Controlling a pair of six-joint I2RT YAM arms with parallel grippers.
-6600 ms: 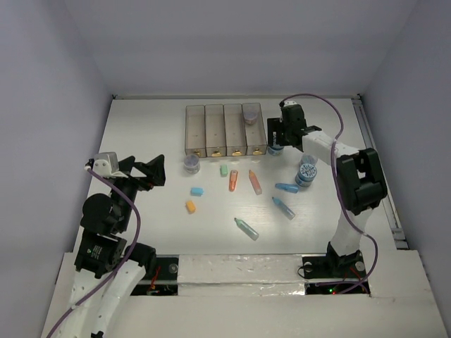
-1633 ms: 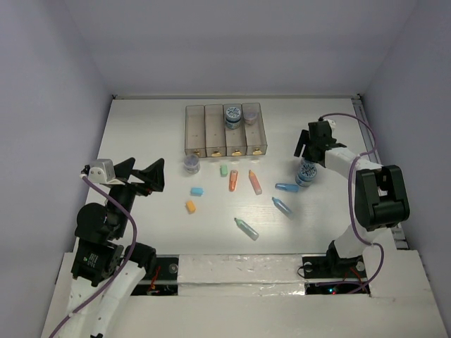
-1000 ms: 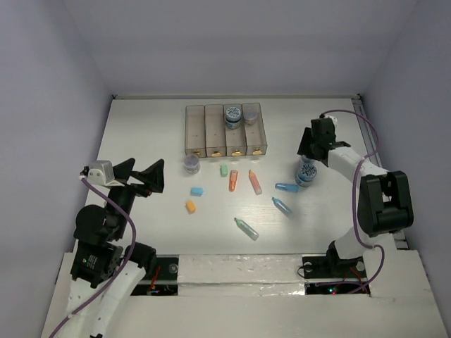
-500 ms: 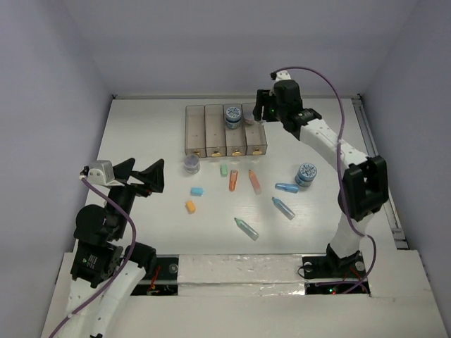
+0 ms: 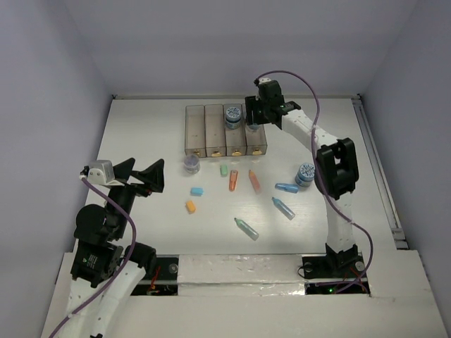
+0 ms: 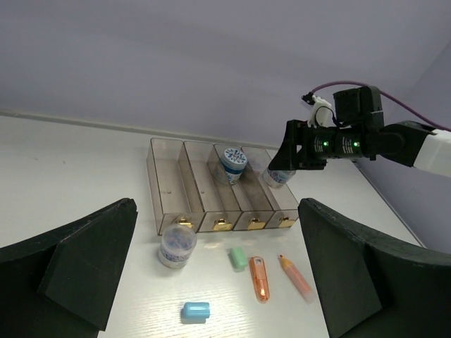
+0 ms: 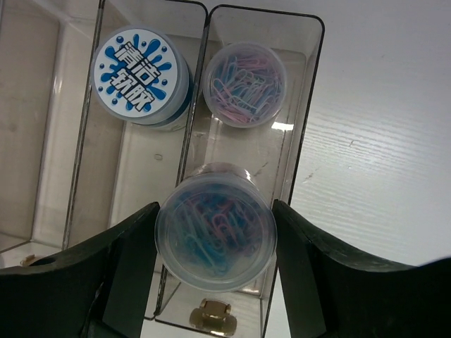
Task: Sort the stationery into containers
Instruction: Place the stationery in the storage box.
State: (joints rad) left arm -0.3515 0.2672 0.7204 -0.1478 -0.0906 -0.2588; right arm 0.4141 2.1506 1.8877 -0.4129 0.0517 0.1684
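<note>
The bin (image 7: 299, 127) is beneath my right gripper and already holds clips. I need to lower the gripper into it next, slightly outward toward the clip jar at the bin's far end.
The containers (image 5: 222, 132) are a row of translucent bins at the back of the table. My right gripper (image 7: 216, 243) hangs over the rightmost bin (image 7: 299, 127), shut on a clear jar of paper clips (image 7: 216, 229). A second clip jar (image 7: 244, 83) stands at that bin's far end. A blue-labelled jar (image 7: 143, 76) stands in the bin to its left. My left gripper (image 6: 218, 282) is open and empty, well back from the loose stationery. Loose are a jar (image 5: 190, 164), a green eraser (image 5: 224, 170), an orange marker (image 5: 232, 181) and a pink marker (image 5: 255, 182).
Further out lie a blue eraser (image 5: 197, 191), an orange eraser (image 5: 190, 206), two blue markers (image 5: 285, 187) (image 5: 283, 208), a teal marker (image 5: 246, 228) and a labelled jar (image 5: 306, 173) at the right. White walls close in the table's back and sides.
My right arm swung from beside the labelled jar at the right to above the bins' far end, then shifted a little further left. The left arm has stayed still.
</note>
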